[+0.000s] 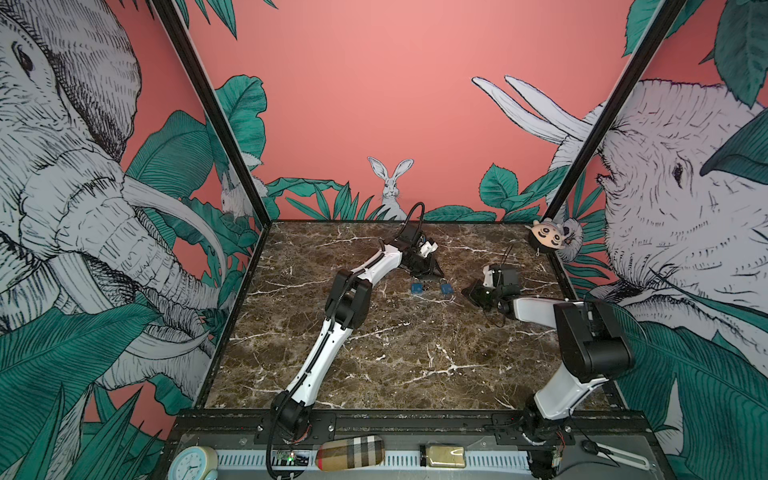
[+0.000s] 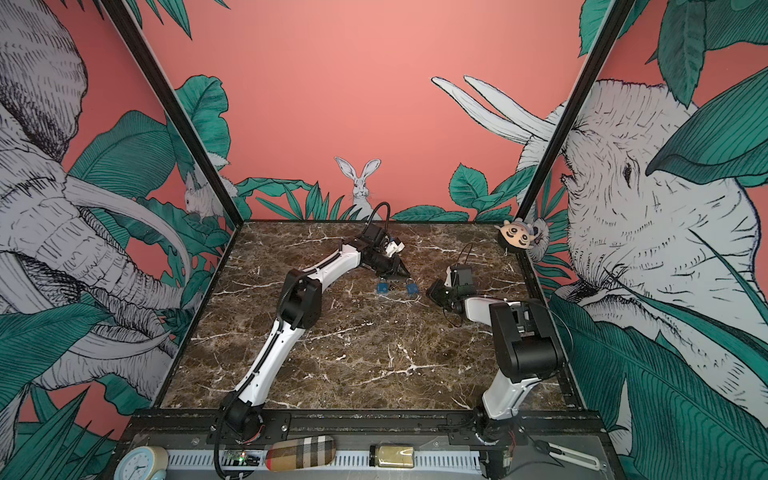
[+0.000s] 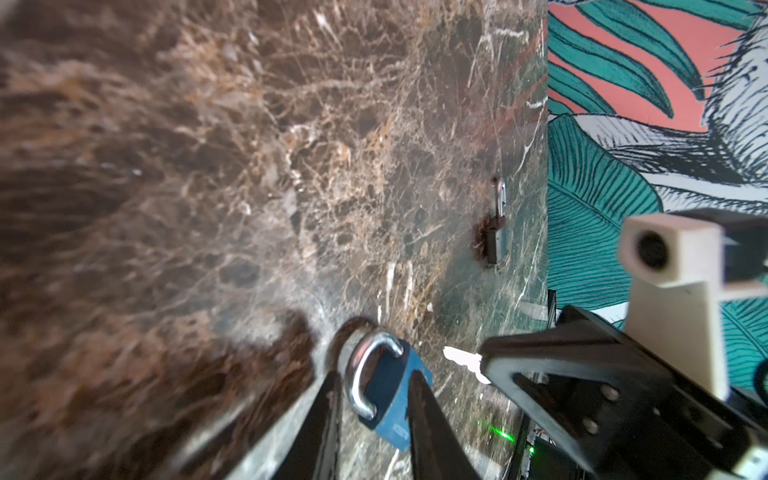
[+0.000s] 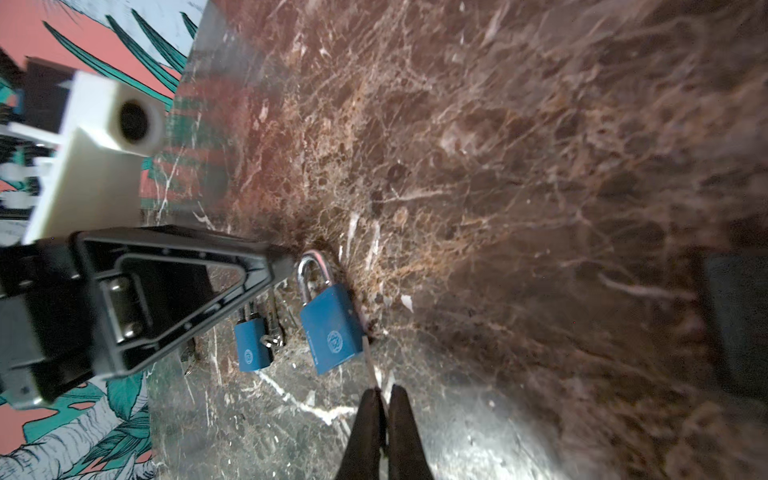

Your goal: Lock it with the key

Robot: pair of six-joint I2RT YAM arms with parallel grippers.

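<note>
Next, my right gripper moves outward past the padlock's bottom corner and down. It releases the key on the marble (image 4: 372, 293) beside the padlock's blue body, as that side lies clear.
A blue padlock (image 4: 332, 328) with a silver shackle lies flat on the marble table (image 1: 374, 353), and shows in both top views (image 1: 446, 288) (image 2: 412, 288). My left gripper (image 3: 374, 376) is open, a finger on each side of the padlock's (image 3: 390, 390) shackle end; one finger shows a gap to the shackle. My right gripper (image 4: 386, 390) is shut on the key (image 4: 370, 365). The key's pale blade (image 3: 461, 359) points at the padlock's bottom corner, its tip a short way from the body. In a top view the two grippers (image 1: 437, 273) (image 1: 467, 291) flank the padlock.
A second blue padlock (image 4: 251, 345) (image 1: 417, 287) of about the same size, with a key ring, lies just left of the first. A black padlock with a silver shackle (image 3: 496, 232) lies farther off on the table. A plush toy (image 1: 546, 237) hangs at the back right corner. Printed walls close three sides.
</note>
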